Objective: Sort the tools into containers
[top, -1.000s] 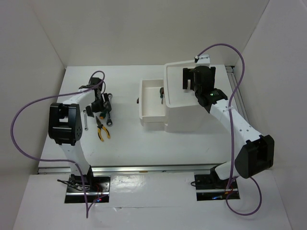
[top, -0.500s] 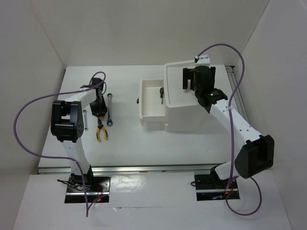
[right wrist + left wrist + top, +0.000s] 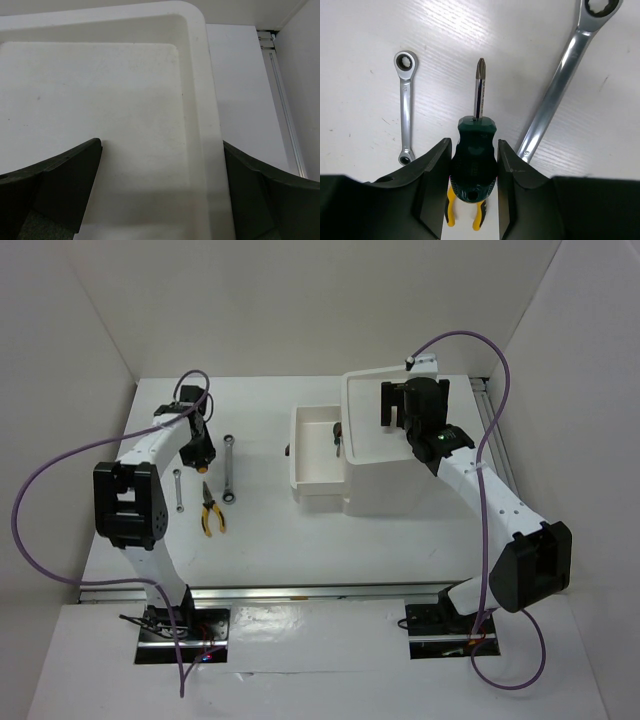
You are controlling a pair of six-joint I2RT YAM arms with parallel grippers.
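Note:
The robot should lift its left gripper and take the screwdriver past the long silver wrench, then open the gripper over the drawer's near part [image 3: 319,467], where the drawer's bottom is bare.
My left gripper [image 3: 203,454] [image 3: 474,146] is shut on a green-handled screwdriver [image 3: 474,159] and holds it above the table, with the shaft pointing away from the wrist. Below it lie a small silver wrench [image 3: 178,490] [image 3: 405,111], a long silver wrench [image 3: 229,468] [image 3: 559,87] and the yellow-and-black pliers [image 3: 212,512] [image 3: 451,220]. The white box unit [image 3: 395,485] stands at the right, with one drawer [image 3: 310,478] pulled out to the left. My right gripper [image 3: 402,408] [image 3: 161,175] is open and empty above the top tray [image 3: 352,445] [image 3: 197,35].
A small dark item [image 3: 338,438] lies at the drawer's right side; I cannot tell what it is. A dark knob [image 3: 287,451] sticks out of the drawer front. White walls close in the table on three sides. A metal rail [image 3: 495,430] runs along the right edge.
My left arm has lifted the green screwdriver. The right arm has not moved.

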